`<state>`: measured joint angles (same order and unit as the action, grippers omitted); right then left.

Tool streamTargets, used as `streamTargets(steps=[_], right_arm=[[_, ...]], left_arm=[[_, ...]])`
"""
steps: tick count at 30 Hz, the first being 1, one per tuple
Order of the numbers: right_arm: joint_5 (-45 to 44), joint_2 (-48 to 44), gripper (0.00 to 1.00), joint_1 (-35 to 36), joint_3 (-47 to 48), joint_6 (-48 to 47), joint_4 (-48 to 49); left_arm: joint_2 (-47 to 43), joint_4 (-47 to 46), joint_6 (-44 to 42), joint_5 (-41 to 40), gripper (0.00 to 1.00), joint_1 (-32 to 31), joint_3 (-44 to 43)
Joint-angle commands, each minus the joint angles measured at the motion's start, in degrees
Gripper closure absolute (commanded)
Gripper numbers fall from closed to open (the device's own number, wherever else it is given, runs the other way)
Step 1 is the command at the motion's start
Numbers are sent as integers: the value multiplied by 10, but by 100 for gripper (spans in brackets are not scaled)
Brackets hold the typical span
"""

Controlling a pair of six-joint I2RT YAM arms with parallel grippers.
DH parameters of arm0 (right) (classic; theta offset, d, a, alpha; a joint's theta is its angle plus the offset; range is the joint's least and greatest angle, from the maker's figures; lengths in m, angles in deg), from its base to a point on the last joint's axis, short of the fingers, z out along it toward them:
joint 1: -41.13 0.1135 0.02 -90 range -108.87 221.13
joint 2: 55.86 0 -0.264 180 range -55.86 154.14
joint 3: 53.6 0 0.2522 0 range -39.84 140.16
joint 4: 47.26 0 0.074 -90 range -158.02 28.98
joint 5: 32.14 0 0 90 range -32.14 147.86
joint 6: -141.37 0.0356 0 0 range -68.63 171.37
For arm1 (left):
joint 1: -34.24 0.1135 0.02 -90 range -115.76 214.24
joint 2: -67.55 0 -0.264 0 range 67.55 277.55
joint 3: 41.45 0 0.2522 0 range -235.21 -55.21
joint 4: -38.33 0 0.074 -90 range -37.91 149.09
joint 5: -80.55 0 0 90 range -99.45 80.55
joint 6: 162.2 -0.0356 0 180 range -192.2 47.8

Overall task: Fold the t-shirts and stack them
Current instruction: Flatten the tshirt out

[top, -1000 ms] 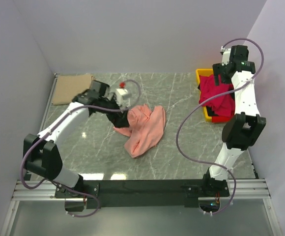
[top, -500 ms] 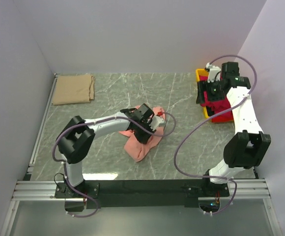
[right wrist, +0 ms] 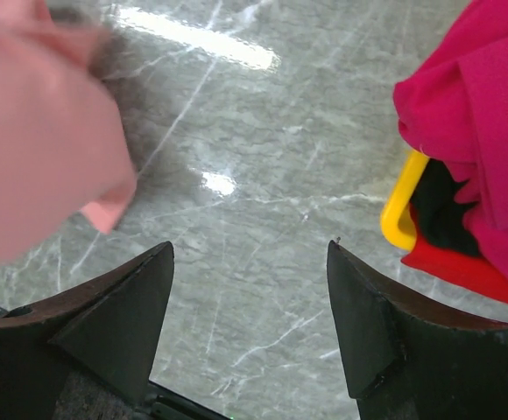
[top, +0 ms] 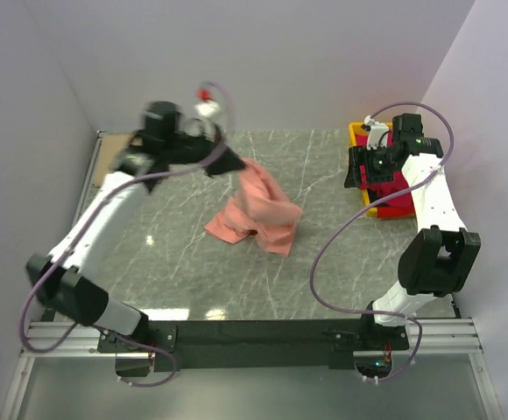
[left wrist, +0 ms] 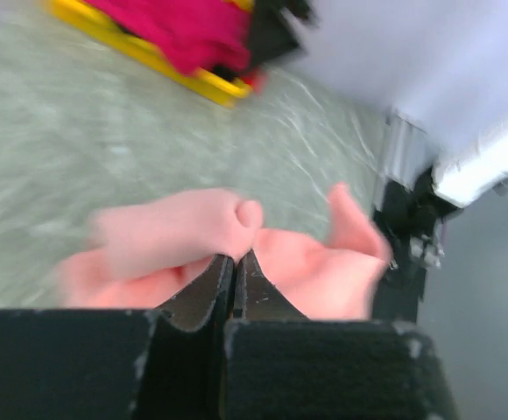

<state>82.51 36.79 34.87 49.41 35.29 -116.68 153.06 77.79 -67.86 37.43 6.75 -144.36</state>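
Note:
The robot's right gripper should next move down and to its left in the top view, since the pink shirt's edge that faces the bin lies below it and that way.
My left gripper point(top: 229, 164) is shut on a fold of the salmon-pink t-shirt point(top: 258, 210) and holds it up. The shirt hangs down from the fingers, its lower part bunched on the table. In the left wrist view the jaws stand pressed together on pink cloth point(left wrist: 171, 232), which bulges at both sides of the fingertips point(left wrist: 236, 260). Crimson-red t-shirts point(top: 394, 188) are heaped in the yellow bin point(top: 356, 131) at the back right. My right gripper point(top: 359, 171) hangs open beside that bin, over bare table point(right wrist: 250, 254), nothing between its fingers. The pink shirt point(right wrist: 35, 131) lies to its left.
A tan-beige t-shirt point(top: 102, 175) lies at the back left, mostly hidden behind my left arm. The yellow bin's rim point(right wrist: 398, 210) and the crimson cloth point(right wrist: 482, 105) are close to the right finger. White walls close in the table at the back and sides.
The left gripper shut on the pink shirt at mid-table, then swung up and back-left, lifting it. The right gripper came down beside the bin and narrowed a little.

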Motion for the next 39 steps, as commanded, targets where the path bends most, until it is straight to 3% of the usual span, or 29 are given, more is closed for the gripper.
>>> streamTargets(steps=[1, 2, 3, 4, 6, 8, 13, 16, 17, 20, 25, 33, 36, 37, 39], right_arm=[[30, -1, 23, -2, 16, -1, 20], [36, 0, 23, -2, 15, -1, 20], [39, 3, 23, 2, 15, -1, 20], [44, 9, 23, 6, 14, -1, 20], [54, 14, 23, 22, 10, -4, 19], [64, 24, 23, 40, 3, -6, 21], [51, 51, 23, 144, -39, 20, 70], [33, 85, 23, 188, -39, 44, 90], [24, 92, 23, 196, -39, 46, 95], [-16, 128, 22, 227, -37, 53, 108], [22, 181, 24, 247, -28, 36, 63], [32, 204, 27, 276, -72, 34, 78], [69, 227, 38, 284, -65, 24, 59], [78, 227, 49, 285, -68, 19, 57], [90, 219, 59, 286, -77, 10, 56]], left_arm=[[-37, 49, 25, 143, 100, 133, 54], [-38, 108, -21, 158, 100, 199, 63], [-28, 175, -93, 158, 100, 224, 68], [-23, 292, -219, 126, 100, 245, 74], [-4, 358, -316, 107, 99, 314, 122], [5, 363, -376, 41, 98, 369, 166], [29, 310, -414, -44, 63, 424, 232], [22, 322, -423, -48, 29, 429, 218], [18, 322, -422, -51, 24, 428, 220], [4, 308, -422, -77, 20, 429, 237], [21, 298, -403, -85, 19, 443, 237], [61, 287, -405, -86, 16, 484, 226], [83, 291, -402, -58, 15, 481, 204], [90, 296, -405, -48, 14, 480, 198], [109, 309, -406, -24, 14, 470, 180]])
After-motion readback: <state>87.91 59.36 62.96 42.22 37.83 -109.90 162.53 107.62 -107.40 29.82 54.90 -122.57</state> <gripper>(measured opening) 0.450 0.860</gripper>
